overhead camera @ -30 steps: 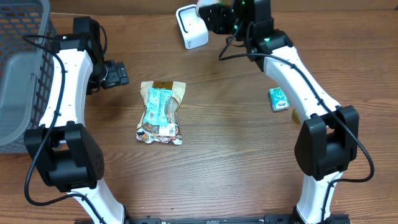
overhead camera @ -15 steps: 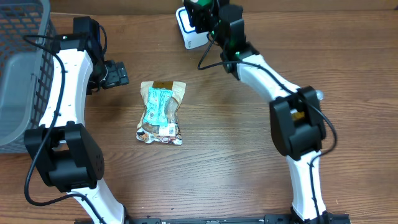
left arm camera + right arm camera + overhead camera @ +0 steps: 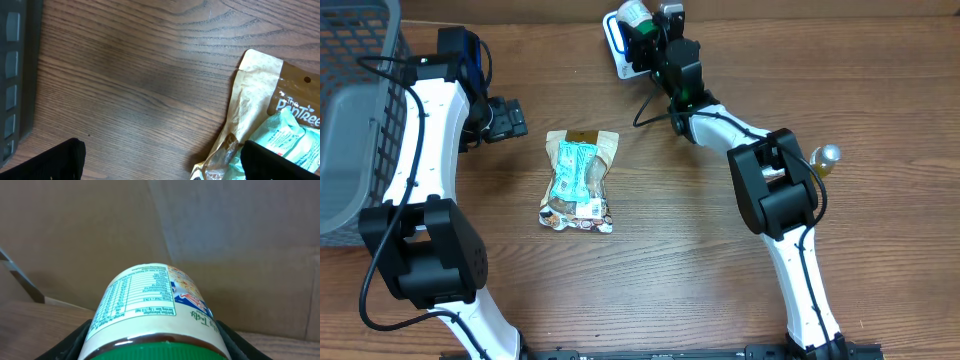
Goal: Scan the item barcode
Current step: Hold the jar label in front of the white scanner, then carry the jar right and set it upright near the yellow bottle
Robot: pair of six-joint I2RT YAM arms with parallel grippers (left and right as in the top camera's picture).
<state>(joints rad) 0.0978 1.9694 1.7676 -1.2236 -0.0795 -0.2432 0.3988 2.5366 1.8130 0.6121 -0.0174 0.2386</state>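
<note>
The jar (image 3: 633,14) will be released next, as my right gripper draws back and down toward clear wood by the bottle-like object, to the gripper's right in the overhead view.
The item is a jar (image 3: 155,305) with a white nutrition label and a green lid, and my right gripper (image 3: 157,342) is shut on it just above the lid. In the overhead view the jar (image 3: 633,14) is held by the right gripper (image 3: 648,32) at the table's far edge, right beside the white barcode scanner (image 3: 615,50). No barcode shows on the jar's visible side. My left gripper (image 3: 506,118) stands open and empty, low over the wood just left of a snack bag (image 3: 580,180). In the left wrist view its fingertips (image 3: 55,160) frame bare table and the bag's edge (image 3: 260,100).
A grey mesh basket (image 3: 350,110) fills the left edge of the table; its dark wall (image 3: 15,75) shows in the left wrist view. A small bottle-like object (image 3: 825,157) lies at the right, partly behind the right arm.
The right arm has swung left with the jar, from right of the scanner to right beside it, its elbow folding in. The left arm and the snack bag have not moved.
</note>
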